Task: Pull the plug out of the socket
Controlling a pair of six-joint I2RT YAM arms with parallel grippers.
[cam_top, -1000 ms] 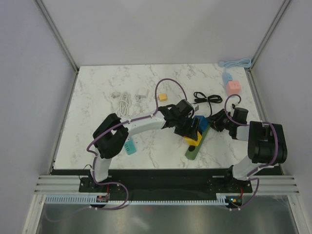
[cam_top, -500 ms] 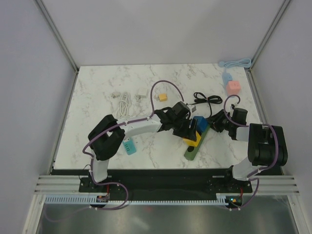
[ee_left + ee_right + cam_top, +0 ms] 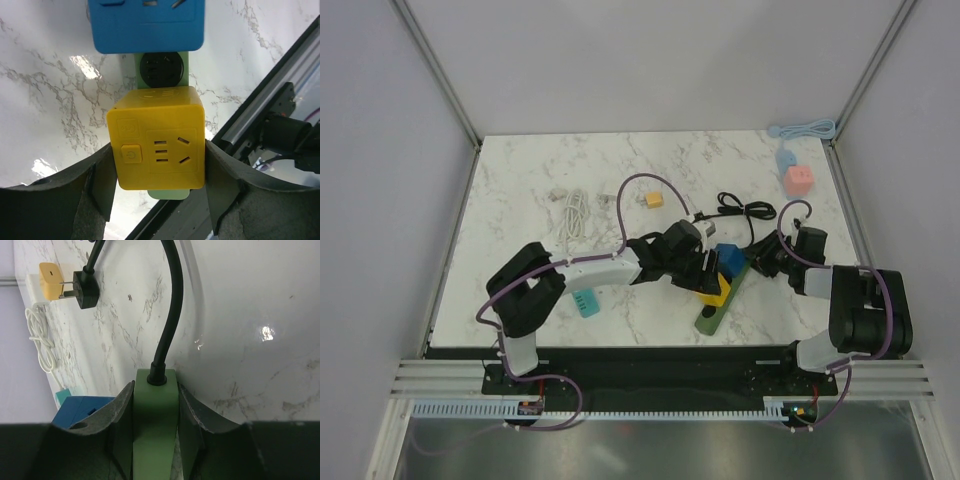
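Note:
I will pull the yellow cube plug [image 3: 714,291] up with my left gripper, carry it outward, lower it and let it go, because bare tabletop by the small yellow cube is outward.
A green power strip [image 3: 717,306] lies on the marble table, with a yellow cube plug [image 3: 714,291] and a blue cube plug [image 3: 728,258] seated on it. My left gripper [image 3: 701,274] is shut on the yellow cube plug [image 3: 160,137], one finger [image 3: 102,182] on each side. In the left wrist view the blue cube [image 3: 145,25] sits beyond it, with a round black socket [image 3: 160,67] between them. My right gripper [image 3: 767,257] is shut on the cable end of the strip [image 3: 155,410], where its black cable [image 3: 170,315] leaves.
The coiled black cable with its plug [image 3: 745,208] lies behind the strip. A teal block [image 3: 586,301], a white cable [image 3: 575,212] and a small yellow cube [image 3: 653,199] lie to the left. A pink cube [image 3: 799,179], a light blue power strip [image 3: 786,158] and a blue cable [image 3: 802,128] are far right.
My left arm's elbow has swung down and to the left, and its gripper has stayed on the yellow cube plug. The right gripper has stayed on the strip.

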